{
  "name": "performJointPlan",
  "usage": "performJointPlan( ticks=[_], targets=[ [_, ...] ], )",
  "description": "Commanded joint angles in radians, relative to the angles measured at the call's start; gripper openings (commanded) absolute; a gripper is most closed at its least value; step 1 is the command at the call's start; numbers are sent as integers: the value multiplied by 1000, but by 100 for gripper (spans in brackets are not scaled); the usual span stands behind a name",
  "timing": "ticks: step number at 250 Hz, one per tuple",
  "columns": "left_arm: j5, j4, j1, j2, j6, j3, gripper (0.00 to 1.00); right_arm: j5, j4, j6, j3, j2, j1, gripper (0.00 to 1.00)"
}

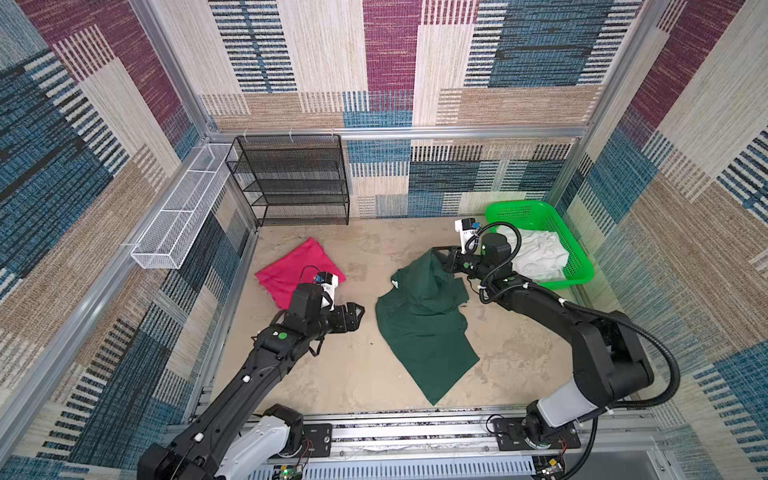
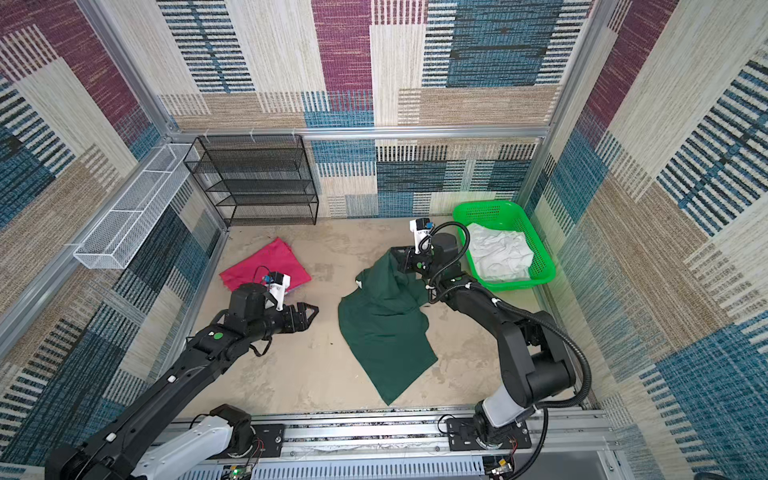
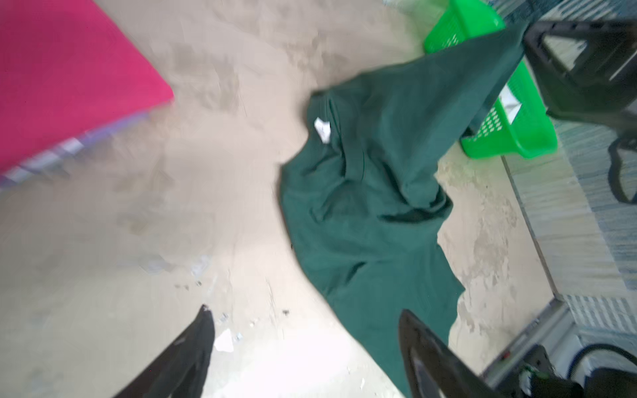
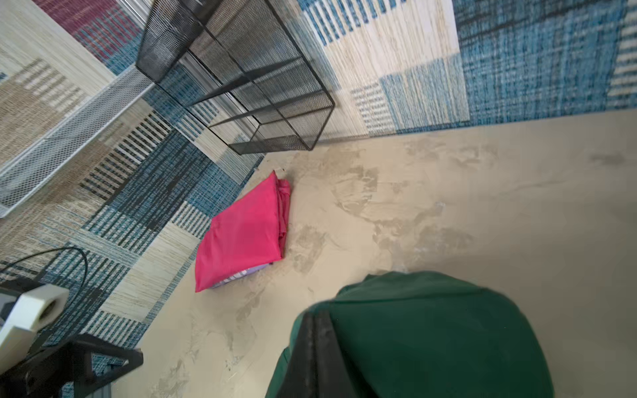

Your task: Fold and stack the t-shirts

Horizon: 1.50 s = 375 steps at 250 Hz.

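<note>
I should next carry the top of the green t-shirt in my right gripper outward toward the bare tabletop by the back wall (image 1: 395, 232) and release it there, because the green t-shirt (image 1: 424, 328) lies crumpled.
The dark green t-shirt (image 1: 424, 328) (image 2: 384, 332) lies crumpled mid-table, with one part drawn up into a peak at its far end. My right gripper (image 1: 438, 252) (image 2: 397, 254) (image 4: 315, 318) is shut on that peak, and green cloth (image 4: 431, 330) drapes over its fingers. The magenta-pink t-shirt (image 1: 286, 266) (image 2: 259, 266) (image 4: 241, 237) lies folded at the far left. In front of it, left of the green shirt (image 3: 372, 206), my left gripper (image 1: 355, 318) (image 2: 309, 316) (image 3: 305, 310) hovers open and holds nothing.
A bright green lattice basket (image 1: 540, 210) (image 2: 505, 210) with white cloth (image 1: 536, 253) stands at the far right. A black mesh rack (image 1: 291, 178) is against the back wall and a white mesh tray (image 1: 183, 212) on the left wall. A striped cloth edge (image 4: 238, 274) shows under the pink shirt.
</note>
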State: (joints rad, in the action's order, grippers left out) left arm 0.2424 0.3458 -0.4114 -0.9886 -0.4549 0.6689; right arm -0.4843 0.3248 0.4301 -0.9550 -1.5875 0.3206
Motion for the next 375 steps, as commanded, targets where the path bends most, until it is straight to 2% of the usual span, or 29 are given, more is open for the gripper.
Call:
performJointPlan(
  ticks=[1,22,41,91,132,173,204,215,256,290,295,328,335,348,351,354,366,375],
  targets=[
    [47,-56,-97,-80,-98,-31,77,-12,102,12,11,-24,2,0],
    [-82,-40,-197,-160,-99,-12,75,-4,102,4,15,-28,2,0],
    [-141,-78,-220,-232,-98,0,75,11,90,-10,7,-26,2,0],
    [-138,-92,-235,-492,-74,123,65,15,53,-30,-13,-17,2,0],
    [-117,-164,-266,-611,-84,151,61,-2,47,-31,-19,-22,2,0],
    [-152,-120,-283,-687,-94,206,44,-10,28,-37,-46,-21,2,0],
    [-174,-77,-284,-692,-99,214,9,-5,19,-40,-86,-28,2,0],
    [-192,-50,-283,-679,-99,210,0,-1,16,-44,-116,-44,1,0],
    [-344,40,-278,-527,-158,142,0,-12,30,-41,-295,-177,3,0],
    [-505,92,-257,-364,-232,55,0,-41,29,-26,-531,-363,16,0],
    [-520,93,-250,-346,-240,43,0,-44,29,-21,-571,-397,19,4],
    [-509,25,-178,-285,-226,-14,0,-95,-5,1,-868,-633,27,53],
    [-490,12,-160,-288,-215,-14,12,-106,-22,10,-924,-669,27,64],
    [-476,23,-139,-291,-197,1,38,-103,-62,11,-992,-704,29,75],
    [-477,32,-137,-290,-191,7,43,-100,-72,6,-999,-703,30,82],
    [-479,45,-136,-289,-187,15,47,-97,-76,3,-1001,-701,32,84],
    [-498,100,-137,-272,-169,40,55,-64,-95,-31,-966,-659,39,92],
    [-496,140,-140,-247,-156,50,58,-27,-104,-57,-916,-615,44,94]
  ],
)
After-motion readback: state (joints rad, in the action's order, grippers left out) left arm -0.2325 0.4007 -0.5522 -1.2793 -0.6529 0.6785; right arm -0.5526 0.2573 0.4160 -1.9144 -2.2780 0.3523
